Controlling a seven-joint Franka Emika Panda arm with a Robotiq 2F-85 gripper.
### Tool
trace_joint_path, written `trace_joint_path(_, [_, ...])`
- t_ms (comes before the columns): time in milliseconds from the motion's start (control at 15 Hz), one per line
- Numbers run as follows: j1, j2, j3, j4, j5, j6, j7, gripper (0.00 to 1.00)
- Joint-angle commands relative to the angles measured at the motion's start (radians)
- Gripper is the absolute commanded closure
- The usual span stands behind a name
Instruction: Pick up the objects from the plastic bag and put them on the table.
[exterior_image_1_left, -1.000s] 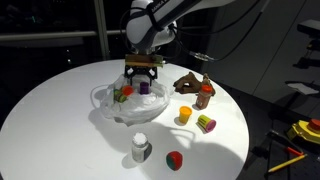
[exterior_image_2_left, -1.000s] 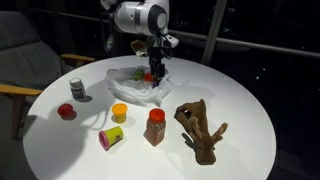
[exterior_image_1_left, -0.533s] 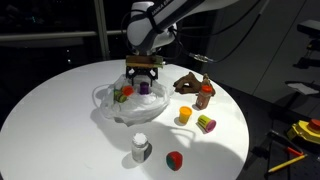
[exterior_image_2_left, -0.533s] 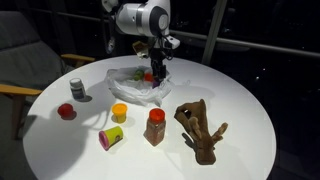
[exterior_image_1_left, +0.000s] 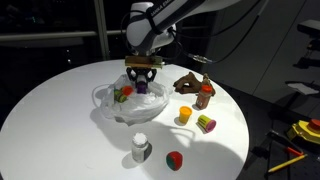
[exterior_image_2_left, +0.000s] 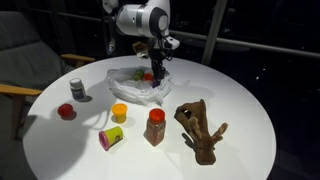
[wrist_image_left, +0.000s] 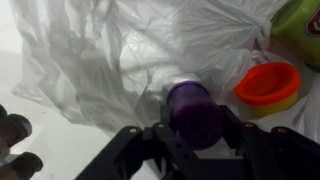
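I should raise the purple piece (wrist_image_left: 192, 108), cross toward the red-brown bottle, then lower and release it on the bare tabletop between the bag and the bottle.
My gripper (exterior_image_1_left: 142, 79) (exterior_image_2_left: 157, 70) reaches down into the plastic bag (exterior_image_1_left: 108, 106) (exterior_image_2_left: 134, 90) at the back of the white table (exterior_image_1_left: 50, 125). In the wrist view its fingers (wrist_image_left: 238, 130) press both sides of a purple piece (wrist_image_left: 192, 108), so the gripper (wrist_image_left: 192, 128) is shut on it. An orange-red piece (wrist_image_left: 268, 84) and a green one (wrist_image_left: 300, 22) lie beside it on the film (wrist_image_left: 100, 60). Out on the table are a brown animal figure (exterior_image_1_left: 188, 83) (exterior_image_2_left: 200, 128), a grey-white bottle (exterior_image_1_left: 140, 148) and a red piece (exterior_image_1_left: 174, 159).
Also on the table: a red-brown bottle (exterior_image_1_left: 204, 97) (exterior_image_2_left: 155, 127), an orange cup (exterior_image_1_left: 185, 115) (exterior_image_2_left: 119, 112) and a yellow-green piece (exterior_image_1_left: 206, 124) (exterior_image_2_left: 111, 137). A chair (exterior_image_2_left: 25, 60) stands beside the table. Yellow tools (exterior_image_1_left: 300, 132) lie off to the side.
The jaws have narrowed from wide open onto the purple piece. The arm has stayed over the bag.
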Motion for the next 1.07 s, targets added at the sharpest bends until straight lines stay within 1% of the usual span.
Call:
trace_joint_path(0, [0.011, -0.044, -0.002, -0.022, -0.010, -0.011, 0.006, 0.75])
trace_joint_path(67, [-0.001, -0.080, 0.022, -0.062, 0.008, -0.011, -0.024, 0.75])
trace_joint_path(267, [0.001, -0.203, 0.039, -0.207, 0.009, 0.018, -0.066, 0.75])
trace_joint_path(533, [-0.013, -0.363, 0.025, -0.387, 0.004, 0.064, -0.089, 0.75])
trace_joint_path(800, [-0.056, -0.508, 0.028, -0.578, 0.026, 0.124, -0.119, 0.75])
trace_joint_path(933, [-0.079, -0.569, 0.021, -0.685, 0.026, 0.145, -0.135, 0.75])
trace_joint_path(1000, [-0.093, -0.589, 0.021, -0.737, 0.025, 0.175, -0.158, 0.75])
